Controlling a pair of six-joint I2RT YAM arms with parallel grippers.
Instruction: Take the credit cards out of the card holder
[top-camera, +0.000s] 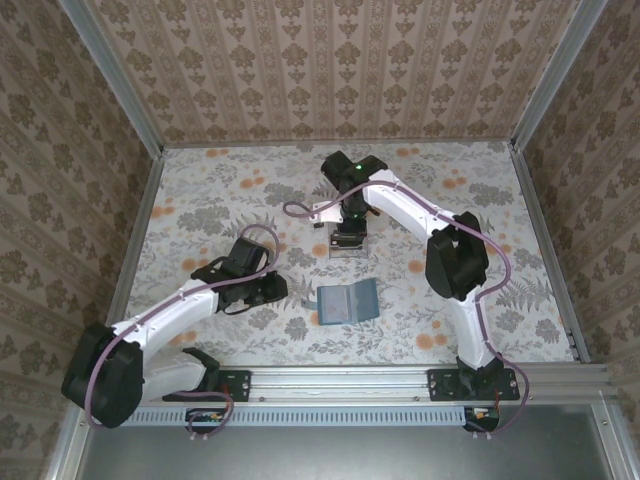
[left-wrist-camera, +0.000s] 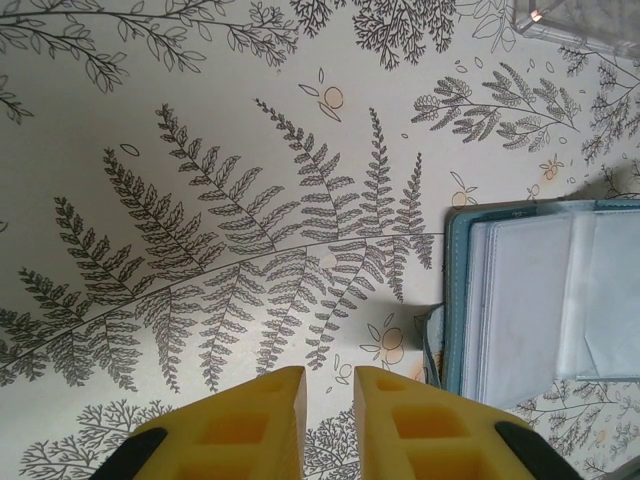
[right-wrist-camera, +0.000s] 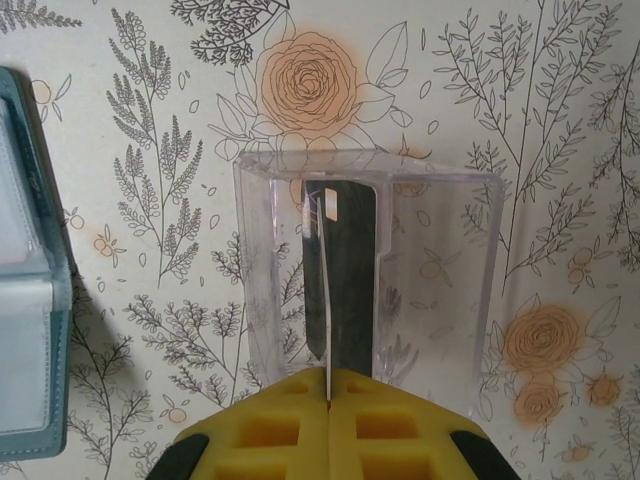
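Note:
I will next lower the pale credit card (right-wrist-camera: 325, 300) in my right gripper into the clear plastic tray, beside the dark flat shape, and then let go of the card.
The card holder (top-camera: 347, 302) lies open on the flowered tablecloth, teal with clear inner pockets. It also runs along the right edge of the left wrist view (left-wrist-camera: 540, 300) and the left edge of the right wrist view (right-wrist-camera: 30, 300). My right gripper (right-wrist-camera: 328, 385) is shut on a thin pale credit card (right-wrist-camera: 325, 300), seen edge-on and pointing down into a clear plastic tray (right-wrist-camera: 440, 300). In the top view this gripper (top-camera: 347, 235) hangs over the tray. My left gripper (left-wrist-camera: 328, 385) hovers just left of the holder, its jaws slightly apart with nothing between them.
A dark flat shape (right-wrist-camera: 350, 270) stands inside the clear tray behind the held card. A corner of the tray (left-wrist-camera: 580, 20) shows at the top right of the left wrist view. Patterned walls and metal rails (top-camera: 135, 250) close in the table.

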